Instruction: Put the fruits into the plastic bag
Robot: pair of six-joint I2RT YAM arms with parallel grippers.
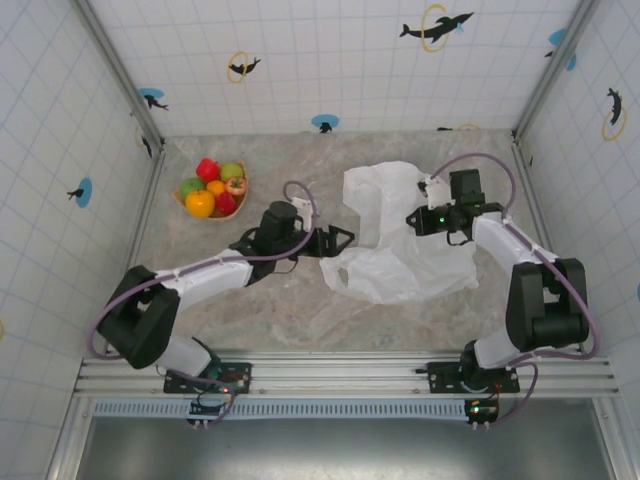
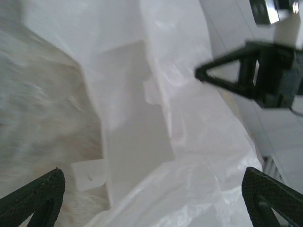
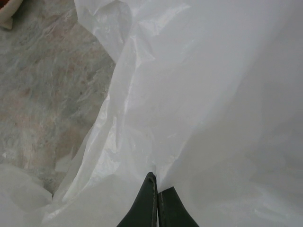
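My right gripper will move the pinched fold of the bag outward toward the bag's far end (image 1: 388, 178) and let go of it, because that end is outward of the closed fingers.
The fruits (image 1: 212, 188), red, green, orange and yellow, are piled in an orange-tan tray (image 1: 181, 198) at the back left of the table. The plastic bag (image 1: 405, 250) lies crumpled in the middle right. My left gripper (image 1: 343, 241) stands wide open at the bag's left edge. In the left wrist view the bag (image 2: 156, 142) spreads between its fingertips (image 2: 40, 196). My right gripper (image 1: 414, 218) is shut on the bag's upper part. Its closed fingers (image 3: 150, 203) pinch a fold of the film (image 3: 199, 94). The right gripper (image 2: 204, 74) also appears in the left wrist view, on the bag.
Tiled white walls close in the marble table (image 1: 270, 300) on three sides. A metal rail (image 1: 340, 372) with both arm bases runs along the near edge. A corner of the tray (image 3: 6, 19) peeks in at the right wrist view's top left.
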